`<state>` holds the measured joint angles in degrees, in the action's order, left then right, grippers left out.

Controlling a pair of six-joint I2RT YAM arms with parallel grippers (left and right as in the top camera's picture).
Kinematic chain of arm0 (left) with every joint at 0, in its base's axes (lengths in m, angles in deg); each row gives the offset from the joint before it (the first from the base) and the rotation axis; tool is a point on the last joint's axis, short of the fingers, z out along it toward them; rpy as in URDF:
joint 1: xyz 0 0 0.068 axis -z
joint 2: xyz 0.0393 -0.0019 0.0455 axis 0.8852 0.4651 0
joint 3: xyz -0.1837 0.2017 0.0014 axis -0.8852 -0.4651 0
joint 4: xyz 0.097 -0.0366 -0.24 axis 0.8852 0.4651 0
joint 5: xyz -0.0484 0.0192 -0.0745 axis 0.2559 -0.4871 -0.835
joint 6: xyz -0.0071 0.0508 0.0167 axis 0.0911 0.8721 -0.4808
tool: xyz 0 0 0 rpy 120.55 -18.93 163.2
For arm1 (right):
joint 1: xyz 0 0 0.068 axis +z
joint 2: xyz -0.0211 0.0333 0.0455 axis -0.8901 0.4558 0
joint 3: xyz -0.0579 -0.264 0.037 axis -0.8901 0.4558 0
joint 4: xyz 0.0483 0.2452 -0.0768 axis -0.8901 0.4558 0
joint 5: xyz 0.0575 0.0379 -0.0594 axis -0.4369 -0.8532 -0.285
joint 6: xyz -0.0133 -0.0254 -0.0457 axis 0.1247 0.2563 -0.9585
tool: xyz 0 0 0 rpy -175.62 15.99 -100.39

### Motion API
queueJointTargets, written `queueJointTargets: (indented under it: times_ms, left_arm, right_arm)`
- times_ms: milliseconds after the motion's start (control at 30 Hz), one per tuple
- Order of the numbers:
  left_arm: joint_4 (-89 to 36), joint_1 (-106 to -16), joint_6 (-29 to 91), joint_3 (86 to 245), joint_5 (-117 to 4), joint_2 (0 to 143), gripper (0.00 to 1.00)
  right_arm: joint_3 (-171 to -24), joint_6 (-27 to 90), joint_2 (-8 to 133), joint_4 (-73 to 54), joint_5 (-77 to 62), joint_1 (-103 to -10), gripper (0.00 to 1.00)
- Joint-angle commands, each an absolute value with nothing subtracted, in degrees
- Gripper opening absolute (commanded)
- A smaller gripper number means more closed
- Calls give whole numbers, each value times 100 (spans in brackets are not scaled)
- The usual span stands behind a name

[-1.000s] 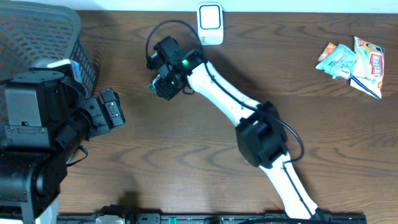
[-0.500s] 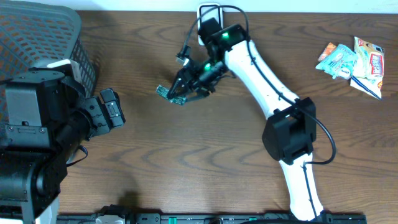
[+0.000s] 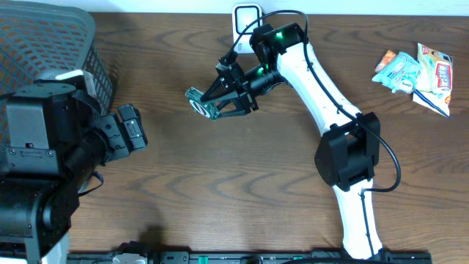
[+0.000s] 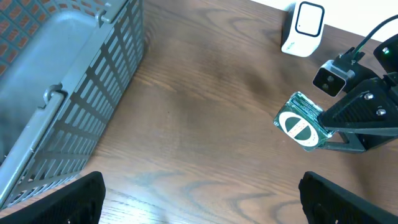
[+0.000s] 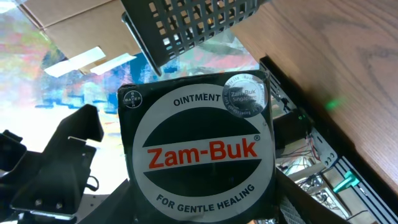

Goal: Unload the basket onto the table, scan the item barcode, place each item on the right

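Observation:
I will turn my right gripper down and lower the Zam-Buk box [image 3: 201,103] onto the table near the scanner.
My right gripper [image 3: 217,101] is shut on a dark green Zam-Buk ointment box [image 3: 201,103], held above the table and tipped on edge, its face turned left. In the right wrist view the box's label [image 5: 199,143] fills the frame between my fingers [image 5: 93,199]. The left wrist view shows the box [image 4: 301,127] in the right gripper [image 4: 339,121]. The white scanner [image 3: 248,20] stands at the table's far edge, behind the right arm; it also shows in the left wrist view as the scanner [image 4: 303,28]. My left gripper [image 4: 199,199] hangs open over bare wood, with nothing between its fingers.
A grey mesh basket [image 3: 44,44] stands at the far left, next to the left arm; its wall [image 4: 93,106] fills the left of the left wrist view. Several snack packets [image 3: 414,70] lie at the far right of the table.
The right arm swung its elbow to the right and turned its wrist. The held box went from pointing down to tipped on edge facing left. The left arm stayed still.

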<state>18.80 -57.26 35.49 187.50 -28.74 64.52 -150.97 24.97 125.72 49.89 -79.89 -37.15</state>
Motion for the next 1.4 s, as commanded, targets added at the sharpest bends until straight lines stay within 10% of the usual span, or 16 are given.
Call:
queueJointTargets:
  times_ms: [0,300,1033,1167,1367]
  left_arm:
    - [1895,-5740,3560,18791,-2843,6444,97]
    - [1895,-5740,3560,18791,-2843,6444,98]
    - [1895,-5740,3560,18791,-2843,6444,98]
    - [1895,-5740,3560,18789,-2841,6444,98]
    - [1895,-5740,3560,18789,-2843,6444,98]
  right_arm:
    - [-15115,2196,12507,4917,-8297,-3730,43]
    - [-15115,-484,12507,3828,-5948,-3717,42]
    - [-13971,327,12548,3278,-387,-3236,54]
    - [-13821,617,12548,3260,336,-3262,82]
    - [-14175,1463,12531,3586,1034,-3266,90]
